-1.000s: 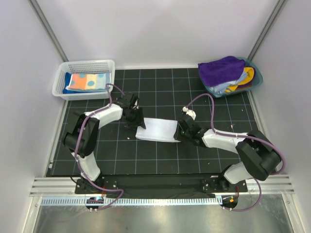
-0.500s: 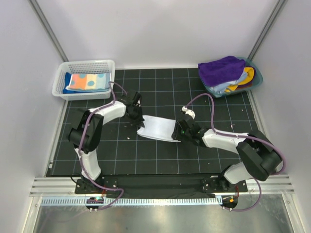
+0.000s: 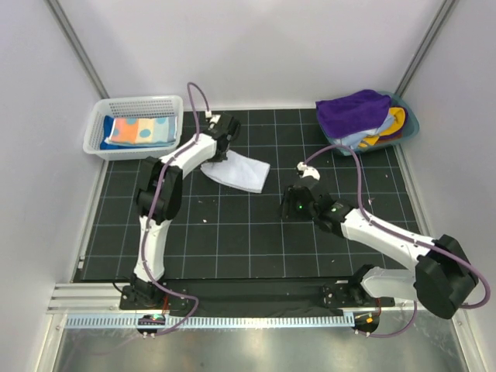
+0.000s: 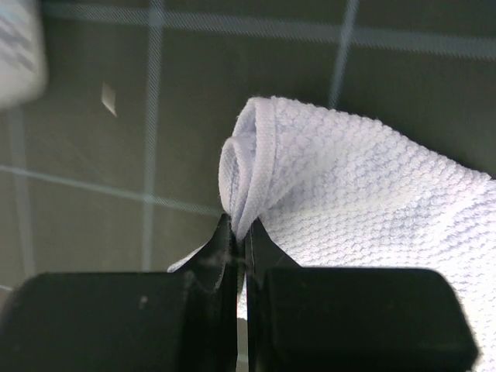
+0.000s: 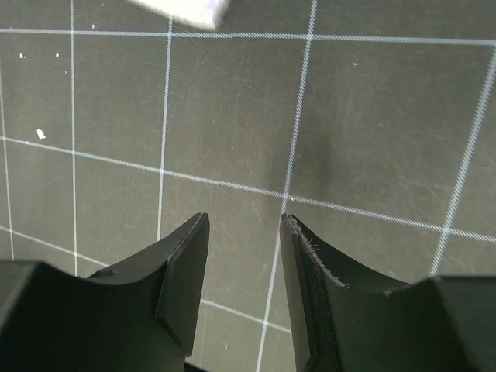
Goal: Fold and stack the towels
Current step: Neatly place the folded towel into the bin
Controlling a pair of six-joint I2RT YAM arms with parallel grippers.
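The polka-dot towel [image 3: 139,130] is folded, so the left gripper will next lift the white towel [image 3: 239,171], move left in the top view, lower it onto the polka-dot one and release it.
A folded white towel [image 3: 239,171] lies at the back middle of the black mat. My left gripper [image 3: 215,157] is shut on its left edge; the left wrist view shows the jaws pinching a rolled fold of white cloth [image 4: 325,178]. My right gripper [image 3: 288,209] is open and empty above bare mat [image 5: 240,155], right of and nearer than the towel; a towel corner [image 5: 182,9] shows at the top edge. A folded polka-dot towel [image 3: 139,130] lies in the white mesh basket [image 3: 97,124]. A purple towel [image 3: 353,111] tops a heap in the teal tub [image 3: 408,122].
The basket stands at the back left and the tub at the back right. Grey walls close both sides and the back. Small white specks [image 3: 205,221] lie on the mat. A metal rail [image 3: 256,298] runs along the near edge.
My left gripper has dragged the white towel from mid-mat toward the back left. My right gripper has let go of the towel's right edge and now stands open and apart.
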